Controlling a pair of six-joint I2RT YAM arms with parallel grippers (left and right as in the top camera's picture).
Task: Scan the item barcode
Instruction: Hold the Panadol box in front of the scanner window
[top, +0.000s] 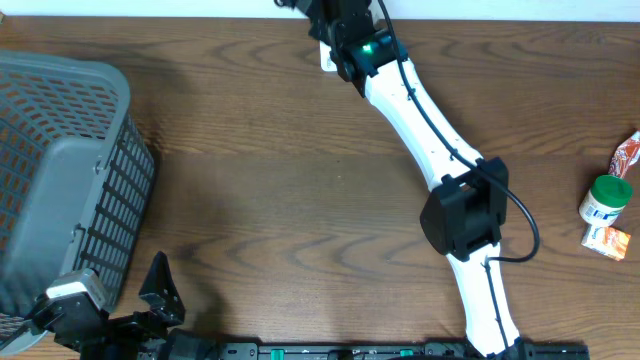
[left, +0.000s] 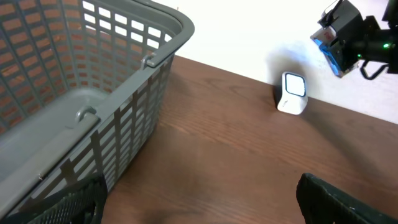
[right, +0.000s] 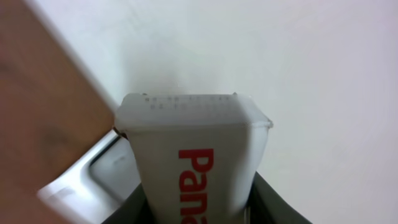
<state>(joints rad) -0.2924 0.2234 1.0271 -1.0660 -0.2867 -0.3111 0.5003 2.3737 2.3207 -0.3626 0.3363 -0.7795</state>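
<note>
I should next bring my right gripper down and back to hold the pack at the scanner, and only after that move to the right in the overhead view and let go of the pack on the clear tabletop beside the bottle.
My right gripper (right: 199, 214) is shut on a white pack (right: 193, 143) with red "Pana" lettering, which stands up between the dark fingers (right: 273, 205). The white barcode scanner (right: 93, 180) shows just behind and left of the pack. In the left wrist view the scanner (left: 291, 93) stands at the table's far edge, with the right gripper (left: 339, 37) hovering up and to its right. From overhead, the right gripper (top: 345, 35) is at the far edge beside the scanner (top: 327, 58). My left gripper (left: 199, 211) is open over bare table near the front left (top: 150, 310).
A grey plastic basket (top: 60, 170) fills the left side, close to the left gripper (left: 93, 93). At the right edge lie a green-capped bottle (top: 605, 198), a small orange pack (top: 608, 240) and a red-and-white sachet (top: 625, 155). The right arm (top: 430, 150) crosses the table diagonally.
</note>
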